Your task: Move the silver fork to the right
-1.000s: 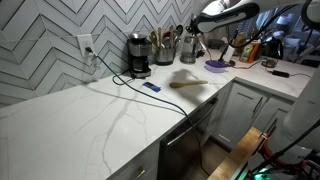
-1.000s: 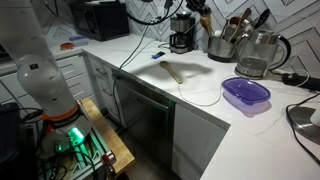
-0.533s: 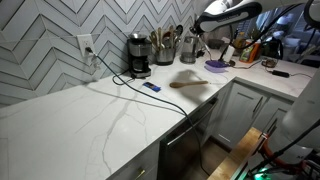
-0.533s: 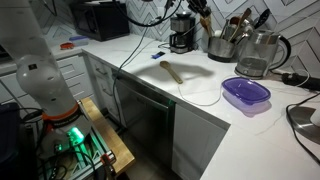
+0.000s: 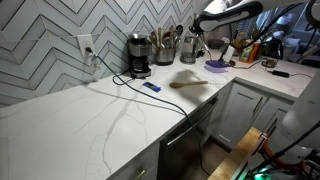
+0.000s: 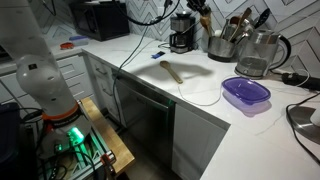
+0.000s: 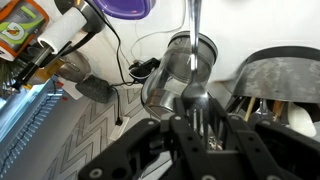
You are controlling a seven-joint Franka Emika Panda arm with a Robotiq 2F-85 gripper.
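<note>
The robot will next move its gripper down to the counter between wooden spoon (image 6: 172,72) and purple bowl, which lies below it, and let go of the silver fork where the surface of the counter is clear.
In the wrist view my gripper (image 7: 197,126) is shut on the silver fork (image 7: 194,40). Its tines sit between the fingers and its slim handle sticks out away from them. In both exterior views the gripper (image 5: 197,44) (image 6: 197,12) hangs above the utensil holders at the back of the counter. The fork is too small to make out there. The light-brown wooden spoon (image 5: 190,83) (image 6: 172,72) lies on the white counter. A small dark-blue flat object (image 5: 151,87) (image 6: 157,56) lies beside it.
A coffee maker (image 5: 138,55) (image 6: 181,35), metal utensil holders (image 5: 165,48) (image 6: 222,45), a glass kettle (image 6: 255,55) (image 7: 185,75) and a purple lidded bowl (image 6: 246,94) (image 5: 216,66) stand on the counter. A black cable (image 5: 125,80) runs across it.
</note>
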